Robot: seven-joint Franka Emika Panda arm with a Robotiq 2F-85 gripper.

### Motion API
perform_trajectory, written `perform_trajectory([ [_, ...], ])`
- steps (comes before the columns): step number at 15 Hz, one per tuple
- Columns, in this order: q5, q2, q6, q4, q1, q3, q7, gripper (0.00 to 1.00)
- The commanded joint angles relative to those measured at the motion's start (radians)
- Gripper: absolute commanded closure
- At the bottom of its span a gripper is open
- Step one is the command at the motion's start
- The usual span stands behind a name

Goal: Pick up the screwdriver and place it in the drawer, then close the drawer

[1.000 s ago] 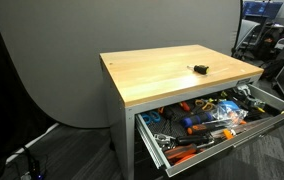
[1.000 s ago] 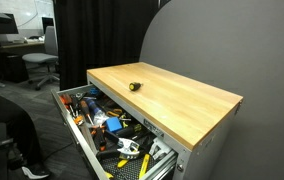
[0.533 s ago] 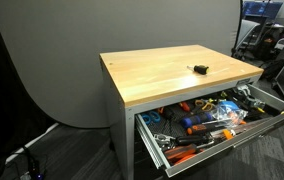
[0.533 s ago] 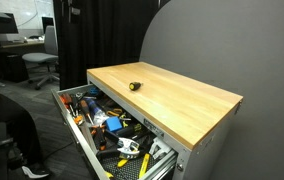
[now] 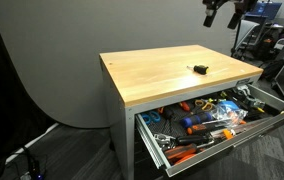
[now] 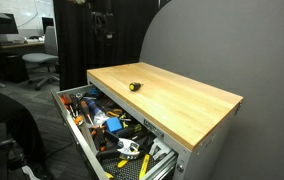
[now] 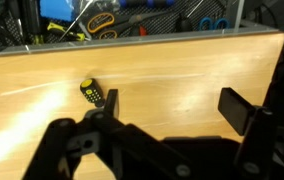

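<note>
Next, the gripper moves toward the screwdriver, which lies below and to the left in the wrist view, and lowers the open fingers around its black handle (image 5: 200, 69) (image 7: 92, 92).
The screwdriver (image 5: 198, 68) is a small stubby black tool with a yellow spot. It lies on the wooden tabletop (image 5: 152, 75) near the drawer side, and shows in both exterior views (image 6: 134, 86). My gripper (image 5: 222, 12) hangs high above the table, open and empty, at the top edge of both exterior views (image 6: 100, 18). In the wrist view the open gripper (image 7: 174, 105) looks down on the tabletop, and the screwdriver (image 7: 91, 92) lies beside one finger. The grey drawer (image 5: 232, 135) under the tabletop is pulled out and full of tools; it also shows in the other exterior view (image 6: 79, 138).
A grey curved backdrop (image 5: 52, 60) stands behind the table. Office chairs and desks (image 6: 37, 62) and a seated person's leg (image 6: 4, 122) are beside the open drawer. Dark equipment (image 5: 282, 50) stands past the table. Cables (image 5: 22, 160) lie on the floor.
My gripper has come into view at the top of both exterior views; it was out of view before. The screwdriver and the drawer have not moved.
</note>
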Motion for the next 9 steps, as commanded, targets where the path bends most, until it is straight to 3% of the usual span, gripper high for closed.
perform_trajectory([
  [1,-0.135,0.196,0.026,0.19,0.016,-0.037,0.074,0.0],
  [9,-0.189,0.456,-0.01,0.421,0.04,-0.145,0.06,0.0],
])
